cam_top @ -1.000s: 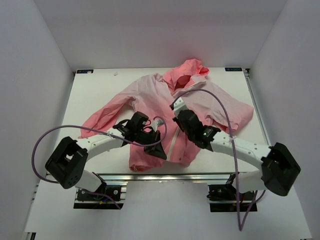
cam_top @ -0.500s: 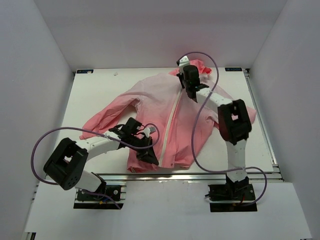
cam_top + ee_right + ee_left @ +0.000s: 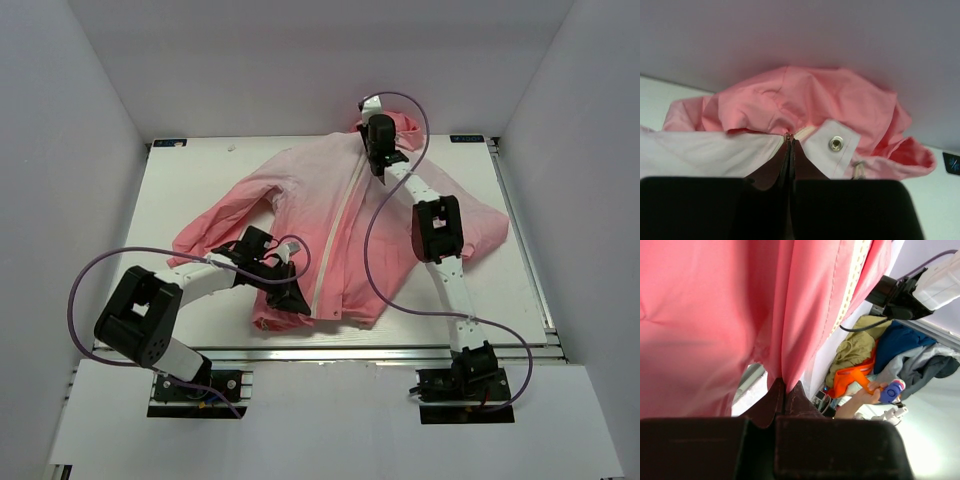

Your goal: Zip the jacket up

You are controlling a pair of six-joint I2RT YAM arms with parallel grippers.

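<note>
My left gripper will pull back to the table's near edge and release the hem, since the zipper is closed to the collar.
The jacket [image 3: 300, 200] lies front-up on the table, pale pink at the chest and coral at the hem and hood. Its white zipper [image 3: 338, 235] runs closed from hem to collar. My right gripper [image 3: 372, 160] is at the collar below the hood [image 3: 840, 100], shut on the zipper pull [image 3: 788, 136], next to a metal snap [image 3: 835, 144]. My left gripper [image 3: 292, 298] is shut on the jacket's bottom hem [image 3: 782, 365] beside the zipper tape [image 3: 852, 280], and the fabric is pulled taut.
The white table [image 3: 200, 170] is boxed in by white walls on three sides. The right arm stretches over the jacket's right half, its purple cable [image 3: 375, 250] looping above the cloth. A small white speck [image 3: 231, 148] lies at the back left.
My right gripper has travelled from the middle of the zipper up to the collar, closing the front. The jacket has flattened and straightened. My left gripper has stayed clamped on the hem, shifting slightly.
</note>
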